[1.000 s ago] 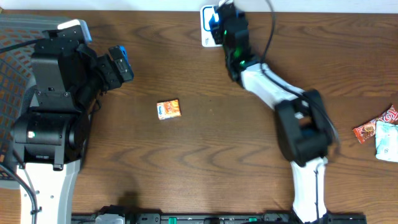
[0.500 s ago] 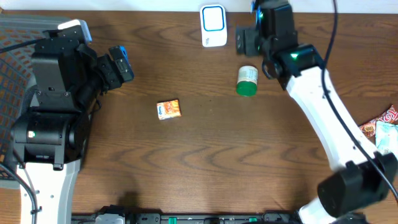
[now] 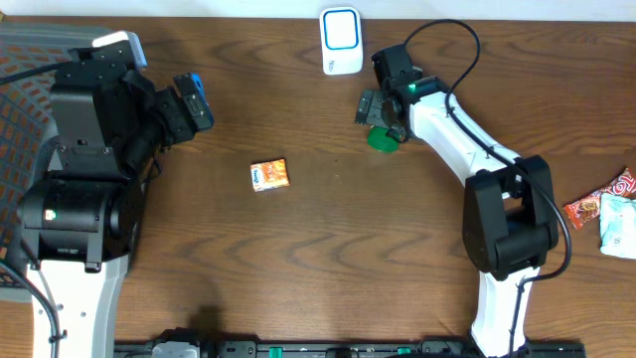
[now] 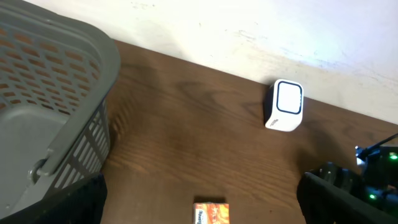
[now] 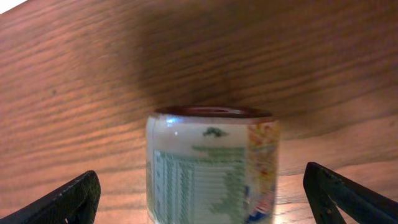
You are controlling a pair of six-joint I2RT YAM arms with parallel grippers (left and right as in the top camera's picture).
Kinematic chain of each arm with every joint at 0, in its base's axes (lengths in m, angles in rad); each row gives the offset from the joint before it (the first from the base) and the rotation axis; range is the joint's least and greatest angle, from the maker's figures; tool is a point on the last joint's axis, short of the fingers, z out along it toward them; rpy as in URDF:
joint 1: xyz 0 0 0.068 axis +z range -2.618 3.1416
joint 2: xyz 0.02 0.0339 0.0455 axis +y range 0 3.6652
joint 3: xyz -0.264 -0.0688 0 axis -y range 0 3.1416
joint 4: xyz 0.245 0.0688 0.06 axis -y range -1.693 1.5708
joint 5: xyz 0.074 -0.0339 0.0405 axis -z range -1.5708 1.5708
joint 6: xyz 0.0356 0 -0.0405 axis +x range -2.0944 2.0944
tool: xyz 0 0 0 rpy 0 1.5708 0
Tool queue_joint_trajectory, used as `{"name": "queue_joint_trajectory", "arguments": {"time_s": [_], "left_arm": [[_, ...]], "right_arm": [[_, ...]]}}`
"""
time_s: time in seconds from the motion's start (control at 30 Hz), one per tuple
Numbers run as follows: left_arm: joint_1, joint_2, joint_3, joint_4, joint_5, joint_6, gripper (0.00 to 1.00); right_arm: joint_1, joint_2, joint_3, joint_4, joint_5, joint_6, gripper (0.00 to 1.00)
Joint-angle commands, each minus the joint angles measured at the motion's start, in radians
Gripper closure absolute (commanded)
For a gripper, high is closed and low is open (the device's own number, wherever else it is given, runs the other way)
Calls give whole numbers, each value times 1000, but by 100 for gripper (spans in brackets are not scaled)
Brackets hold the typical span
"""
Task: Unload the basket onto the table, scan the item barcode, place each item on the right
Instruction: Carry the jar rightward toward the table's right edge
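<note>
The robot will lower its right gripper over the small container with the white label (image 3: 382, 140) (image 5: 208, 177) next and close on its sides, because the container is already lined up with the gap between the open fingers.
A small container with a white label and green end (image 3: 382, 140) lies on its side on the table, below the white and blue scanner (image 3: 341, 40). My right gripper (image 3: 379, 106) hovers over it, open. In the right wrist view the container (image 5: 211, 168) lies between the spread fingers (image 5: 62, 202), and neither touches it. My left gripper (image 3: 195, 99) stands open at the left, holding nothing. An orange box (image 3: 269, 175) lies mid-table. The left wrist view shows this box (image 4: 211, 213) between my left gripper's (image 4: 199, 194) wide fingers, with the scanner (image 4: 285, 106) beyond.
A grey basket (image 3: 20, 80) fills the left edge, and its wall (image 4: 50, 93) shows in the left wrist view. Snack packets (image 3: 596, 207) lie at the table's right edge. The right arm's cable loops to the right of the scanner.
The right gripper opened by the scanner, leaving the container lying on the table. The arm swung away to the right, then came back over it. The left arm has not moved.
</note>
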Motion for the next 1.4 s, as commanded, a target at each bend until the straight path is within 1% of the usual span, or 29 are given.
{"name": "queue_joint_trajectory", "arguments": {"time_s": [0.0, 0.17, 0.3, 0.47, 0.53, 0.57, 0.63, 0.8, 1.13, 1.37], "left_arm": [[5, 0, 11, 0, -13, 9, 2], [5, 0, 11, 0, -13, 9, 2], [5, 0, 11, 0, -13, 9, 2], [5, 0, 11, 0, -13, 9, 2], [5, 0, 11, 0, -13, 9, 2], [5, 0, 11, 0, -13, 9, 2], [5, 0, 11, 0, -13, 9, 2], [5, 0, 11, 0, -13, 9, 2], [5, 0, 11, 0, -13, 9, 2], [5, 0, 11, 0, -13, 9, 2]], "right_arm": [[6, 24, -2, 10, 24, 165, 1], [11, 60, -2, 8, 35, 241, 1], [11, 85, -3, -5, 35, 244, 4], [11, 91, -3, -11, 36, 244, 18], [11, 90, -2, -11, 39, 243, 21], [8, 90, -2, -13, 38, 231, 26], [5, 90, -2, -27, 38, 224, 31], [-11, 75, -2, -83, 36, 216, 42], [-92, -31, -2, -212, 26, 133, 44], [-245, -76, -2, -319, -125, -20, 48]]}}
